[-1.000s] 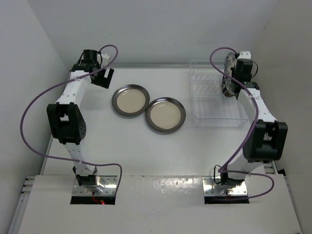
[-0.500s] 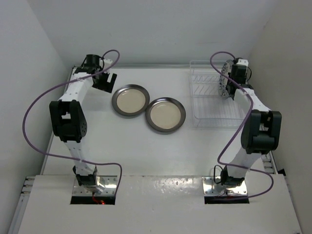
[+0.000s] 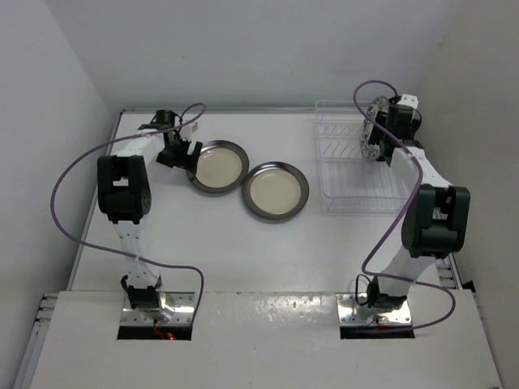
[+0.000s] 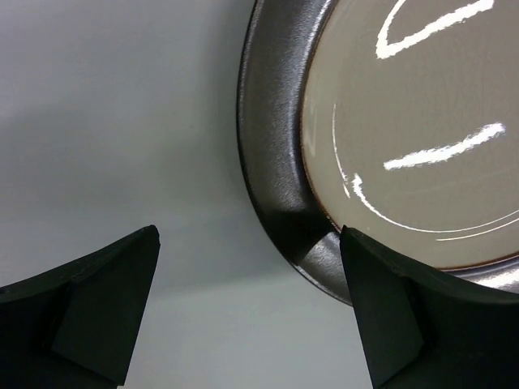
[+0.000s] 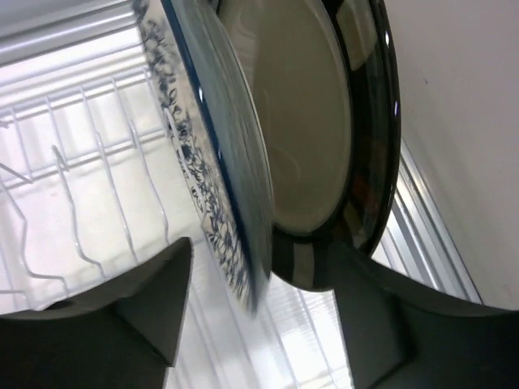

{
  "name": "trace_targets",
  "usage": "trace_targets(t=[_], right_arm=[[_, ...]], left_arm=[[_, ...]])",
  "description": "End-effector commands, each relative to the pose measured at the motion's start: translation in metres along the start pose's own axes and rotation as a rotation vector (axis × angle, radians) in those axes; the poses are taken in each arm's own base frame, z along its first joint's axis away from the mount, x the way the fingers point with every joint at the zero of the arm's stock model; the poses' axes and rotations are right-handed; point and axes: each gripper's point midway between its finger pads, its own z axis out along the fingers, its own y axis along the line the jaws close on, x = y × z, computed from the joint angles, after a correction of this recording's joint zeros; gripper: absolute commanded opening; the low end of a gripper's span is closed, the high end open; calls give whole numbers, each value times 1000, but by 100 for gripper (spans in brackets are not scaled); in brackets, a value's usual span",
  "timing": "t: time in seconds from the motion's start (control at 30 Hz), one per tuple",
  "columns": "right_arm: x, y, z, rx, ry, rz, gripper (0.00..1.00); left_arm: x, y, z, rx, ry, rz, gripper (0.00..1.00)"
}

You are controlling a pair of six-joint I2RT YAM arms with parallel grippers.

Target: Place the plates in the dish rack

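My left gripper has the plate's rim running between its open fingers. It will next move gently onto the grey-rimmed plate's near rim (image 3: 193, 169) (image 4: 302, 235) with its fingers tilting toward the plate.
Two grey-rimmed plates lie flat on the table, one on the left (image 3: 216, 167) and one to its right (image 3: 276, 190). My left gripper (image 3: 185, 154) is open, low at the left plate's rim (image 4: 276, 146): one finger (image 4: 389, 308) is over the rim, the other (image 4: 105, 300) over bare table. At the far right end of the clear dish rack (image 3: 357, 174), the blue floral plate (image 5: 203, 146) stands on edge beside a dark-rimmed plate with a cream centre (image 5: 357, 162). My right gripper (image 5: 259, 308) is open, with the lower edges of both plates between its fingers.
White walls close in the table at the back and on both sides. The rack's thin prongs (image 5: 81, 203) stand in rows to the left of the upright plates. Purple cables loop off both arms.
The right jaws have opened and let go of the blue floral plate in the rack. The left gripper has come down and rightward to the rim of the left grey plate.
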Motion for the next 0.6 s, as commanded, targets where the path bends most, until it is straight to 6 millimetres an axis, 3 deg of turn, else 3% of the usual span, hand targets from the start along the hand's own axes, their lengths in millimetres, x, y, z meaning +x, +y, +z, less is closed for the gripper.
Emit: trace_targets(t=[0.0,0.13,0.3,0.37,0.5,0.57], right_arm=[[-47,-2,-18,-12,-114,68,71],[-52,-2,-31,-29,-108,88,88],[-54,-7,-47,-12,-115,93,92],[-51,-10,-51,1,-103,87,92],[-60,-8,-75,-22,-146,55,93],[-53,-8,-78,-23,-139,32,93]], left_arm=[[-9,-4,5,64,-43,-37,98],[-15,-5,16,142,-64,-115,97],[-11,-13,30,240,-60,-168,79],[-9,-17,33,287,-59,-191,77],[-13,-25,39,344,-59,-228,64],[-12,-26,44,356,-54,-241,60]])
